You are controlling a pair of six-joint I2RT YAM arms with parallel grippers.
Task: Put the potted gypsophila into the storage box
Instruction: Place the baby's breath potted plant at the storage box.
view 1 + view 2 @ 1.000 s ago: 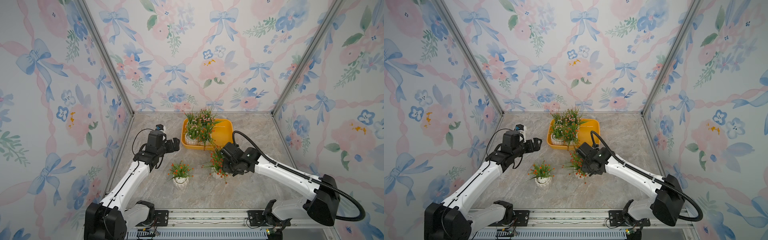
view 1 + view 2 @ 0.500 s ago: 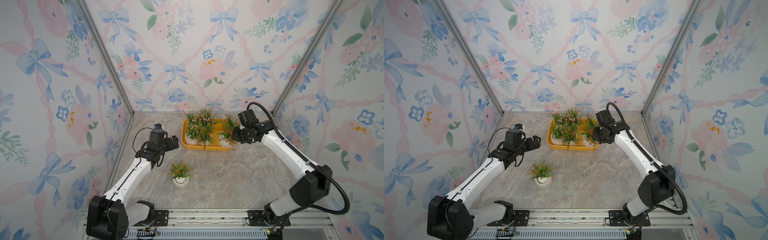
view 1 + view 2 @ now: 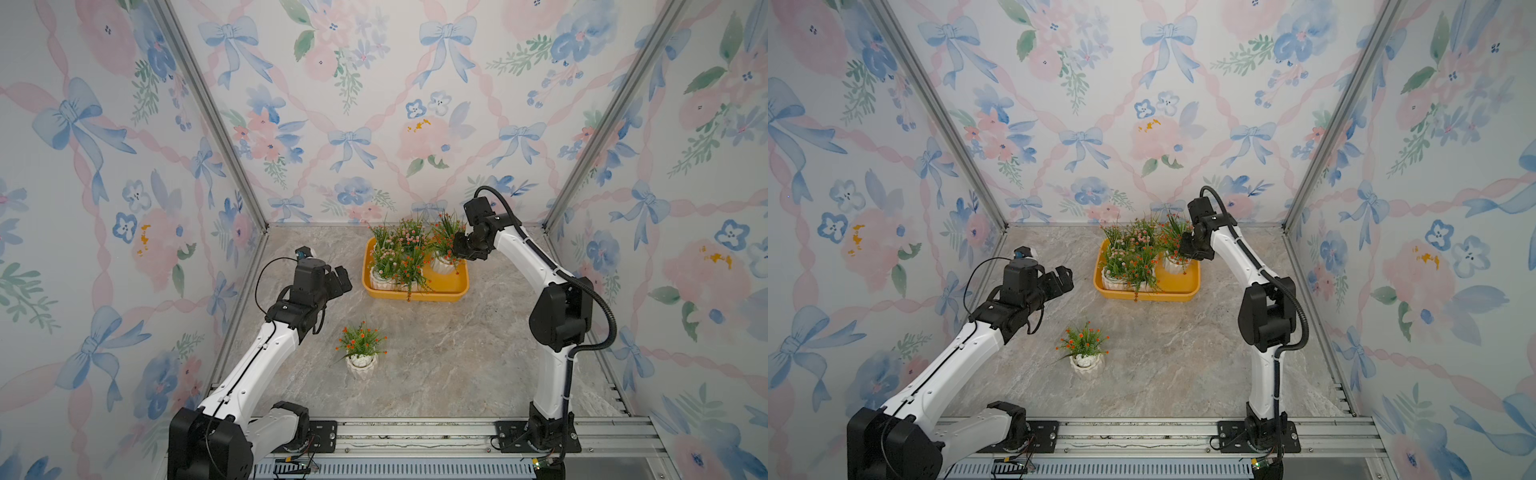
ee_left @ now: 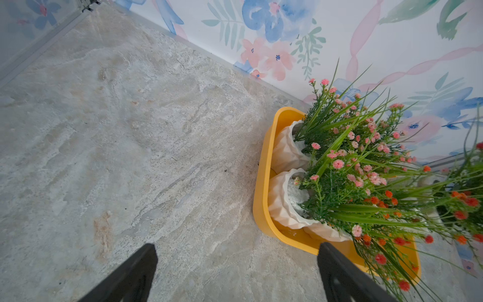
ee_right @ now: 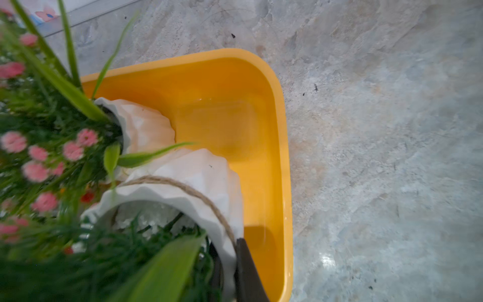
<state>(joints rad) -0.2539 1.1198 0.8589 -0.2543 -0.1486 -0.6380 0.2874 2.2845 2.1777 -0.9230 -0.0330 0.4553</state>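
The white ribbed pot goes down and outward in my right gripper next for its rim's release, since the box's bare back corner lies outward and below the gripper.
The yellow storage box stands at the back middle of the table. It holds several potted gypsophila with pink and orange-red flowers. My right gripper is shut on the rim of a white ribbed pot with orange-red flowers, inside the box's back right part. I cannot tell whether it rests on the box floor. Another orange-red pot stands alone on the table in front. My left gripper hovers open and empty left of the box.
Flowered walls close in the marble table on three sides, the back wall just behind the box. An aluminium rail with both arm bases runs along the front edge. The box's front right part shows bare yellow floor.
My right arm carried the orange-red pot from the front of the table up and back into the box. The left arm has barely moved and stays open.
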